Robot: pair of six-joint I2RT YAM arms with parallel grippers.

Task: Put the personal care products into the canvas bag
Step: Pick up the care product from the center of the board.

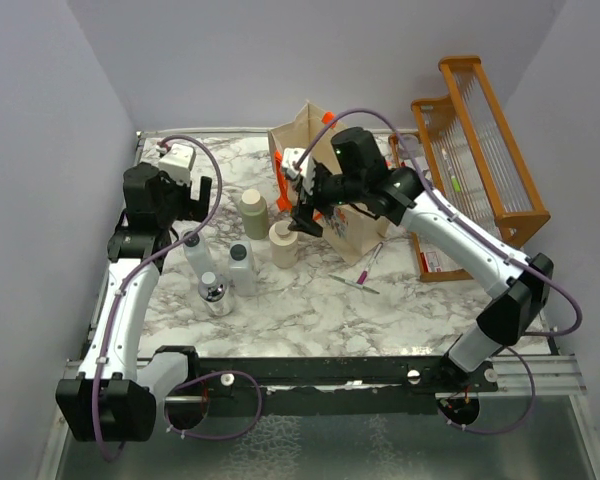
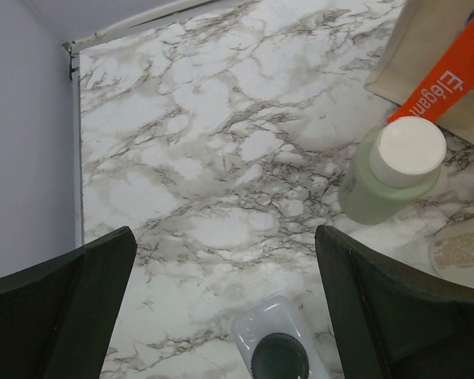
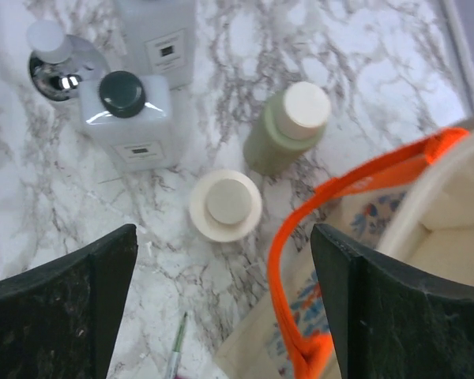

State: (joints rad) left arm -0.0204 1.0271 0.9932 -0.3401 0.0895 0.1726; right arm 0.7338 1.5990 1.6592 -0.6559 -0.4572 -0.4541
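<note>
My right gripper goes left in the top view and down around the bottle next. The white bottle beside the beige one stands outside the bag.
Five bottles stand left of the canvas bag (image 1: 358, 232): olive-green (image 1: 253, 212), beige (image 1: 284, 243), two white (image 1: 242, 268) (image 1: 195, 255), and a short chrome one with a white cap (image 1: 215, 296). My right gripper (image 1: 305, 215) is open and empty, above the beige bottle (image 3: 225, 205) and the bag's orange handle (image 3: 332, 205); the olive bottle (image 3: 288, 126) lies beyond it. My left gripper (image 1: 202, 200) is open and empty, above a dark-capped white bottle (image 2: 278, 351). The olive bottle (image 2: 391, 170) shows at the right of the left wrist view. The right arm hides most of the bag's opening.
An orange wooden slatted rack (image 1: 480, 140) stands at the back right, with a flat box beneath it. A pen (image 1: 365, 268) lies on the marble in front of the bag. The back left corner is bare. Walls close in left and rear.
</note>
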